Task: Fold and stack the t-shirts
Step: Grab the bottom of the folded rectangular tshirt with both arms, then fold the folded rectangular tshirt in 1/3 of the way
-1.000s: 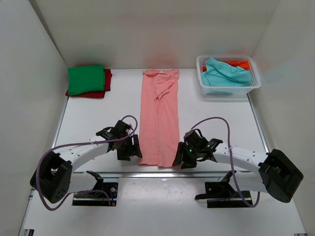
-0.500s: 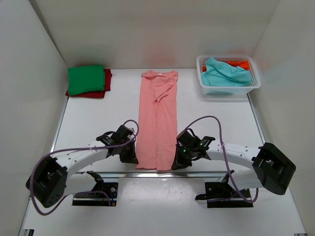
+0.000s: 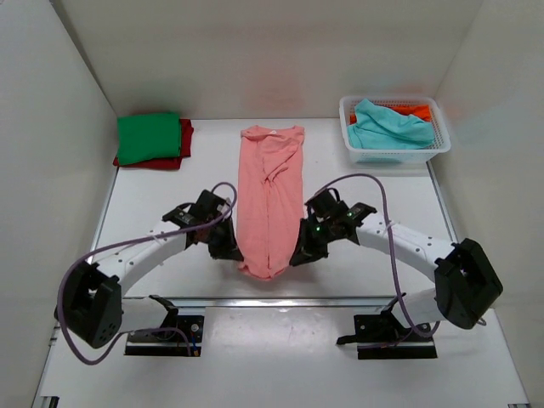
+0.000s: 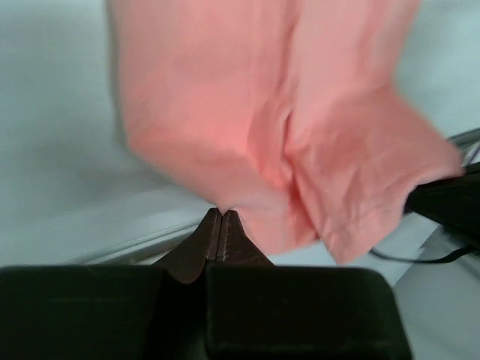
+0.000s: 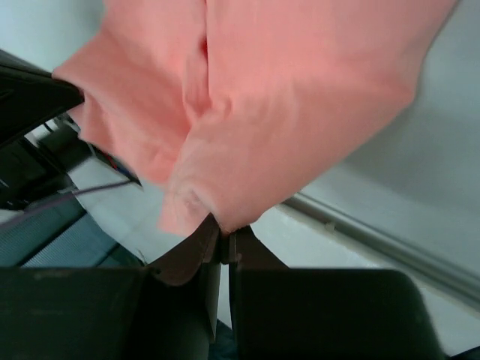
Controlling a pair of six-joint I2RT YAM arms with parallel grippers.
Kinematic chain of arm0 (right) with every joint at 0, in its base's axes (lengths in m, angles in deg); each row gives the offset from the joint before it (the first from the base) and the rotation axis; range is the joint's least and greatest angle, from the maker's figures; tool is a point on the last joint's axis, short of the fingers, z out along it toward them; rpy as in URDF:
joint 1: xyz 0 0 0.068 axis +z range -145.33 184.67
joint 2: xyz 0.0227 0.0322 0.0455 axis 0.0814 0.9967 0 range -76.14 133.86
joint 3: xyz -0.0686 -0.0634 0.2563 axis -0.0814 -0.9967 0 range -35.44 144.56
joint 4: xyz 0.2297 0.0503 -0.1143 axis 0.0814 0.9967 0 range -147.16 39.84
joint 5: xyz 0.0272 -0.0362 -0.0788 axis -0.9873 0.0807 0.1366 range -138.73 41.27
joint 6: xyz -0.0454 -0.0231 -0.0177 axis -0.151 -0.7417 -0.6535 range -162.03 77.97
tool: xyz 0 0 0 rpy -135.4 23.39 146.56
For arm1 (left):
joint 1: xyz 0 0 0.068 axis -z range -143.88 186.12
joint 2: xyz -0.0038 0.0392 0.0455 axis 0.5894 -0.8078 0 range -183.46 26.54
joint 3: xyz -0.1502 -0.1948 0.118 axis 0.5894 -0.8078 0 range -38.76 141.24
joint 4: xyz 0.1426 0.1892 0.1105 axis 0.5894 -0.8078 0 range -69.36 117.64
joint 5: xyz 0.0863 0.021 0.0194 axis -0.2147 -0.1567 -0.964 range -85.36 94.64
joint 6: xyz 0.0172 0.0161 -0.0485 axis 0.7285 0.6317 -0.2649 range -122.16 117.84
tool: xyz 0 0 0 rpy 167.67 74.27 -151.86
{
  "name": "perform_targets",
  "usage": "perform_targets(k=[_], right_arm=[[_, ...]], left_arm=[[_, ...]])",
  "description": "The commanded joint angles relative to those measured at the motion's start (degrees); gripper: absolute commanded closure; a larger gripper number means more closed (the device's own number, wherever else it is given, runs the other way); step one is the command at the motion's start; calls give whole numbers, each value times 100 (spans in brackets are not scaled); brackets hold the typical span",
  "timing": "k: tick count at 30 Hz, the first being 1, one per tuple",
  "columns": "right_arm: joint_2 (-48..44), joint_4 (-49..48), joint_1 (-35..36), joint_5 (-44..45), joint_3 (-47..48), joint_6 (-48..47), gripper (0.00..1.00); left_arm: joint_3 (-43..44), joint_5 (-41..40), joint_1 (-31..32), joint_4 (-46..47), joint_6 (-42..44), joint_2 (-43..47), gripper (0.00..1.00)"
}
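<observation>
My right gripper carries the t-shirt's lifted near corner outward over the middle of the still long pink strip point(image 3: 292, 198) next and releases it.
A salmon-pink t-shirt point(image 3: 270, 187), folded into a long strip, lies down the middle of the table. Its near end is lifted off the table and sags between the two grippers. My left gripper point(image 3: 231, 251) is shut on the near left corner of this shirt point(image 4: 247, 112). My right gripper point(image 3: 299, 255) is shut on the near right corner point(image 5: 285, 97). In both wrist views the jaws point(image 4: 221, 214) point(image 5: 225, 229) pinch a fold of pink cloth. A folded green t-shirt point(image 3: 150, 137) lies on a red one point(image 3: 184, 146) at the back left.
A white lattice basket point(image 3: 435, 150) at the back right holds a teal t-shirt point(image 3: 387, 126) and an orange one point(image 3: 412, 110). White walls close in the left, back and right. A metal rail point(image 3: 280, 300) runs along the table's near edge.
Both grippers closed on the pink shirt's near corners, then rose and moved toward the back, lifting the near hem so it droops between them.
</observation>
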State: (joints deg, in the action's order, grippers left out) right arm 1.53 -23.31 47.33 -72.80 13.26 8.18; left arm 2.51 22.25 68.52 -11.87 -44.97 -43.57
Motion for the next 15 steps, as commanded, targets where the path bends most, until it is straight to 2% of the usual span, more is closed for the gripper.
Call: perform_targets(k=[1,6,15], right_arm=[[292,359,-538,-351,534,-705,100],[818,482,-1583,-721,1174,-1452,99],[2277,535,-2296,-1046,2589,-2103,100]], left_arm=[[740,-20,-331,22,176,-405,100],[1777,-152,-945,-66,167,-1170,100],[2665,32,-1692,241,36,-2446,100]])
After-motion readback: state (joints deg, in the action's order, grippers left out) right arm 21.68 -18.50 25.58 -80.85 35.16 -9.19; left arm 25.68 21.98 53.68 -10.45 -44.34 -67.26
